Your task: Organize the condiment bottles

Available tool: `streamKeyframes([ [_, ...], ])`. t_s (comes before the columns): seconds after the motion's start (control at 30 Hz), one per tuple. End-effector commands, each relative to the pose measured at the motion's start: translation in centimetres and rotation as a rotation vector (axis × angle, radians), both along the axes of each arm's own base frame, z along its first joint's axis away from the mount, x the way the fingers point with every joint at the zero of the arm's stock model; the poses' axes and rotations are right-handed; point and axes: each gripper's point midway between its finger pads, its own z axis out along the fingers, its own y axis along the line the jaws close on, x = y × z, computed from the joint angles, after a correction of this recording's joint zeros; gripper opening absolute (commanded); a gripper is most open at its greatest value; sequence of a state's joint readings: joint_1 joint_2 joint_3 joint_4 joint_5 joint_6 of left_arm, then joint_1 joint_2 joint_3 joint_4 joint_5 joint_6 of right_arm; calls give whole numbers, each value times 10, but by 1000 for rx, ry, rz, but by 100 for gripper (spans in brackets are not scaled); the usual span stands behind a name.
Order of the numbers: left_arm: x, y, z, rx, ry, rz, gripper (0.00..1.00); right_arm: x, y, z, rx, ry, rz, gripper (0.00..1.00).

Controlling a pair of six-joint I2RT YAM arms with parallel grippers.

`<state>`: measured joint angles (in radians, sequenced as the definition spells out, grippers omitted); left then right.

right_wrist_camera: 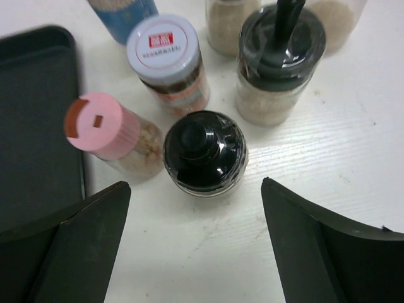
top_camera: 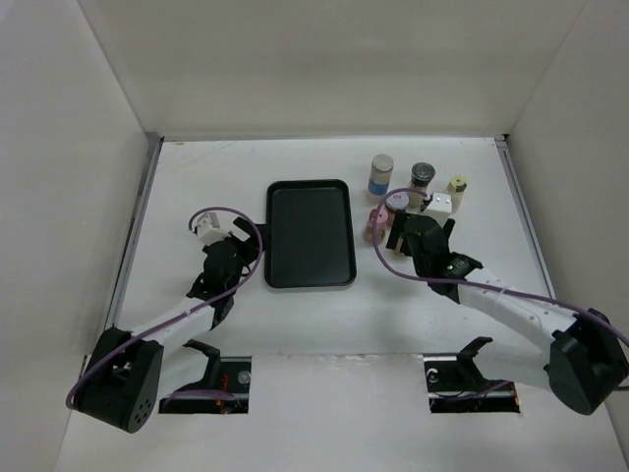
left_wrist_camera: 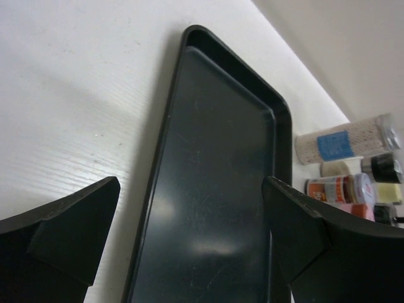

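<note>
My right gripper should go down next, with its open fingers around the black cap [right_wrist_camera: 205,149], and then close. The black-capped jar is below it, in line with the gap between the fingers.
The condiment bottles stand grouped at the back right. In the top view I see a white-blue bottle [top_camera: 380,175], a dark-capped jar [top_camera: 423,177], a pale yellow cap [top_camera: 457,187], a lilac cap [top_camera: 398,202] and a pink-capped bottle [top_camera: 374,234]. My right gripper [top_camera: 405,228] is open and empty just in front of them. In its wrist view the gripper [right_wrist_camera: 196,202] faces a black-capped jar [right_wrist_camera: 204,151], with the pink-capped bottle [right_wrist_camera: 101,126] to its left. My left gripper [top_camera: 251,251] is open and empty, and in its wrist view the gripper [left_wrist_camera: 189,186] is over the tray.
A flat black tray [top_camera: 310,233] lies mid-table; it also shows in the left wrist view [left_wrist_camera: 214,126] and at the left edge of the right wrist view [right_wrist_camera: 31,126]. White walls enclose the table on three sides. A black-lidded jar [right_wrist_camera: 281,44] stands behind the black-capped jar.
</note>
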<state>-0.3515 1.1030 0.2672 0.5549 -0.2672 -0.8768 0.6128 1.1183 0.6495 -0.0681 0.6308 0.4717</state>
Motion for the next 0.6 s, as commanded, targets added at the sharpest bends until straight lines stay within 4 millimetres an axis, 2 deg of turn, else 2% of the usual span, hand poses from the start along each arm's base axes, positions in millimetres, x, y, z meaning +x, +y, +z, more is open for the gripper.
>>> streamKeyframes([
  [0.0,-1,-8,39,-37,-165,-44,100,19,7,6,48,-23,3,92],
  [0.2,-5,-10,47,-43,-215,-56,100,39,4,-3,64,-11,-10,91],
  [0.33,-8,-4,49,-55,-237,-37,100,51,5,-2,70,-20,-20,88],
  [0.47,-8,7,48,-64,-237,0,100,59,5,-6,69,-15,-28,78],
  [0.57,-6,18,36,-60,-187,47,100,59,0,-9,82,-18,-42,65],
])
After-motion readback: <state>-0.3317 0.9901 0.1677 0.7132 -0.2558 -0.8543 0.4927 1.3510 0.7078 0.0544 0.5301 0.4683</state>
